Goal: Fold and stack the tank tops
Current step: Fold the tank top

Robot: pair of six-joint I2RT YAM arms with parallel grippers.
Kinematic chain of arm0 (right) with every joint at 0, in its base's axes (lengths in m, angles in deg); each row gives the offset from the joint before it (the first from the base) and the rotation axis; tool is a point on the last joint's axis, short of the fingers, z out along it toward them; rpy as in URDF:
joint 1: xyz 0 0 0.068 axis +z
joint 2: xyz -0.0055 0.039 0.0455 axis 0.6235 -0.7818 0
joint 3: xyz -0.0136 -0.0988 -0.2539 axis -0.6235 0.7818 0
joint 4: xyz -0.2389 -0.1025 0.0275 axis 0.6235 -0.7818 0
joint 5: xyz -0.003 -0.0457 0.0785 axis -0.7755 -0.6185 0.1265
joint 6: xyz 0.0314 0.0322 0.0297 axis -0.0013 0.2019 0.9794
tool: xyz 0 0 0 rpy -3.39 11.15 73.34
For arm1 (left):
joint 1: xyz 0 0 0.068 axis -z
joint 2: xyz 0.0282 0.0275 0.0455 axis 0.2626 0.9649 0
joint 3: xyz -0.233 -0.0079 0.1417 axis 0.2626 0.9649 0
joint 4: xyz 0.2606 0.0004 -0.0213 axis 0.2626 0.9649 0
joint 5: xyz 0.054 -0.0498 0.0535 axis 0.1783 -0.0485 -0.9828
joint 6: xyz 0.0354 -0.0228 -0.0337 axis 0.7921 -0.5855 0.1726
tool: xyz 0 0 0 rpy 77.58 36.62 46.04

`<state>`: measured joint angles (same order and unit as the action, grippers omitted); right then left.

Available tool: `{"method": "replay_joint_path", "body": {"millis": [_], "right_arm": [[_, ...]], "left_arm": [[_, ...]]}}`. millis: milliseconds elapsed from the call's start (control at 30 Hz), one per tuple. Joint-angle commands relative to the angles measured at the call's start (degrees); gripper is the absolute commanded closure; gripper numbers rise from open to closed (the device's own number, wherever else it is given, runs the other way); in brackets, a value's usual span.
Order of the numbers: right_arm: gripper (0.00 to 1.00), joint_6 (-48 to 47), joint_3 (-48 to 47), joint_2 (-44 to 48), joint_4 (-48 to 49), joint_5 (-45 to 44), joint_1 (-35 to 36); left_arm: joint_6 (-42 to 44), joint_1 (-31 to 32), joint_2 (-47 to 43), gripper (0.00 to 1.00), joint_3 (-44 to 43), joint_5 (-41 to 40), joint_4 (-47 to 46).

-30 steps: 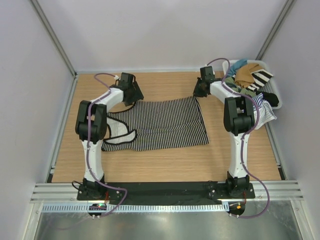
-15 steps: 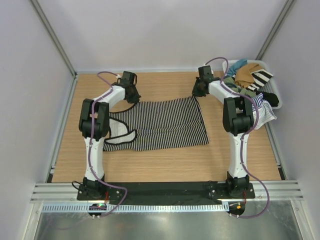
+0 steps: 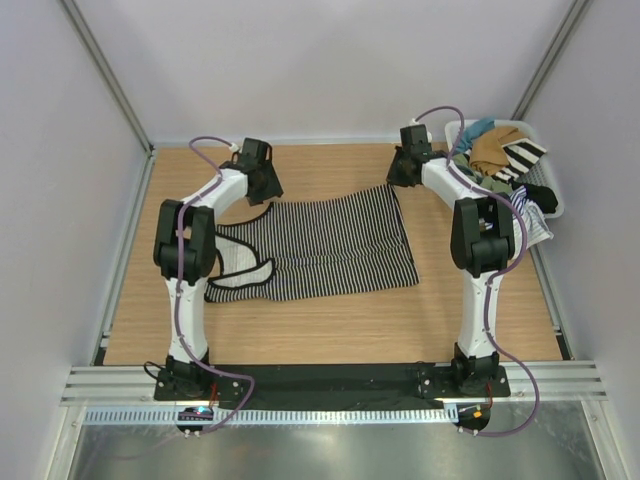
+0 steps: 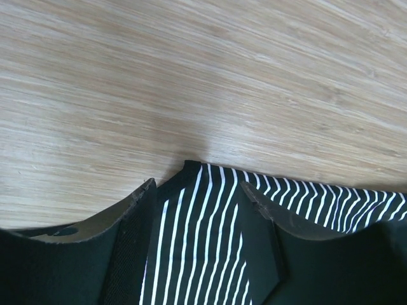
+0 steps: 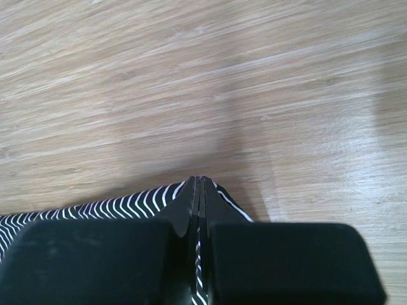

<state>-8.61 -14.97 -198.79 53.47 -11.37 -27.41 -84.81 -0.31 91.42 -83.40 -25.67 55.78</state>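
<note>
My left gripper eases down onto the tank top's far corner by the dark armhole trim [image 4: 193, 170] next and closes, as striped cloth [image 4: 197, 235] already lies right below its open fingers.
The fine black-and-white striped tank top [image 3: 330, 245] lies spread flat on the wooden table, straps to the left. My left gripper [image 3: 265, 188] is at its far left corner. In the left wrist view the gripper [image 4: 197, 187] is open, with the striped cloth [image 4: 197, 235] lying between the fingers. My right gripper [image 3: 398, 180] is at the far right corner. In the right wrist view it [image 5: 199, 181] is shut on the striped hem [image 5: 127, 206]. The blue-and-white top [image 3: 530, 222] hangs from the bin at the right, partly hidden by my right arm.
A white bin [image 3: 553, 180] at the back right holds tan [image 3: 495, 145], teal, black [image 3: 540, 195] and bold wide-striped [image 3: 522, 155] clothes. Bare wood runs along the table's far edge and in front of the spread top.
My right gripper has risen slightly, lifting the far right corner of the top with it. My left arm has shifted a little at the far left corner.
</note>
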Motion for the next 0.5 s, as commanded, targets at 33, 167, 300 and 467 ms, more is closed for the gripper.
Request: {"method": "replay_joint_path", "body": {"millis": [33,167,300,467], "right_arm": [[0.99,0.98,1.06,3.11,1.79,0.04,0.27],[0.99,0.9,1.06,2.93,2.06,-0.22,0.18],[0.99,0.98,1.15,2.58,2.06,0.04,0.18],[0.99,1.07,1.5,2.84,1.97,0.04,0.18]], "left_arm": [[0.33,-0.06,0.66,0.46,-2.15,-0.34,1.77],[0.24,-0.06,3.47,0.5,-4.17,0.79,2.66],[0.15,-0.06,4.71,0.64,-4.26,0.89,2.57],[0.5,-0.06,5.33,0.67,-4.7,1.5,2.92]]}}
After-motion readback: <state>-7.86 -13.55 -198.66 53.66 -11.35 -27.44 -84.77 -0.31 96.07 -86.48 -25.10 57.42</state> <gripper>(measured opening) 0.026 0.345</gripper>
